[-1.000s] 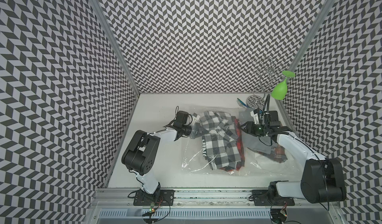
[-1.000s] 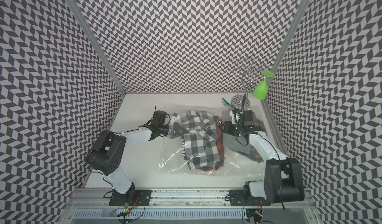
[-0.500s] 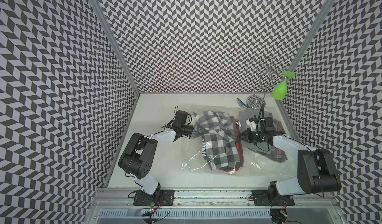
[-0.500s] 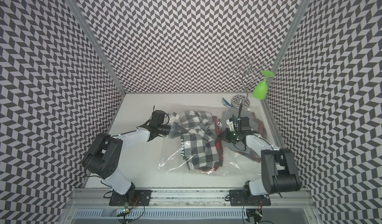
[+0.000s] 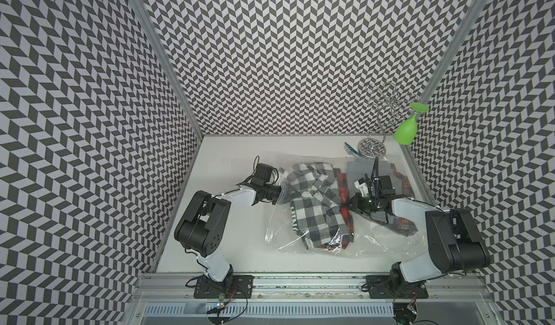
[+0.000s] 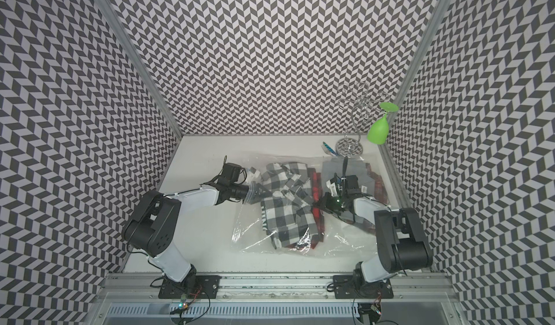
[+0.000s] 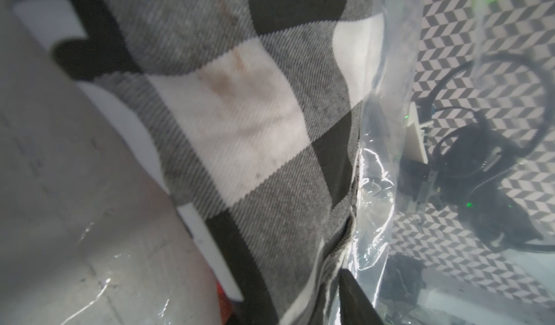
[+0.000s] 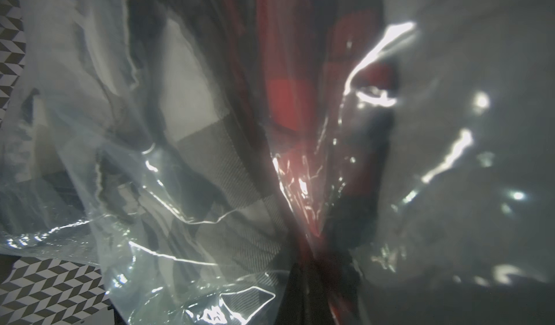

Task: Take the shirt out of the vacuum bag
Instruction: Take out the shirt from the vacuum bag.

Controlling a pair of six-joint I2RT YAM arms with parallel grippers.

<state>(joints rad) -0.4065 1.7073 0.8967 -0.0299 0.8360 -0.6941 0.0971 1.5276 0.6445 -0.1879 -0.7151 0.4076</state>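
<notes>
My left gripper will next move slightly back and deeper into the bag and close on the checked shirt's bunched fold [image 5: 296, 200] [image 7: 316, 281], because that cloth is clear of plastic.
The clear vacuum bag [image 5: 375, 242] [image 6: 249, 233] lies crumpled across the table. Inside it are a black-and-white checked shirt [image 5: 312, 212] [image 6: 282, 215] and a red-and-black plaid cloth [image 5: 341, 188]. My left gripper [image 5: 279, 192] [image 6: 250, 192] reaches into the bag's left edge. In the left wrist view the checked shirt [image 7: 240, 128] fills the frame bare of plastic, and one dark finger [image 7: 357, 299] stands off to the side, so the jaws are apart. My right gripper [image 5: 347, 208] [image 8: 318, 302] is shut, pinching bag film [image 8: 90, 188] with red cloth [image 8: 285, 98] bunched under it.
At the back right stands a wire glass rack [image 5: 372, 149] with a green glass [image 5: 405, 130] hanging from it, and a small blue striped object [image 5: 350, 149] lies beside its base. Grey cloth [image 5: 360, 170] and more red plaid [image 5: 402, 221] lie under the right arm. Patterned walls close in on three sides.
My right gripper has moved to the front and left onto the red cloth and closed there. The left gripper's jaws have parted at the bag's left edge.
</notes>
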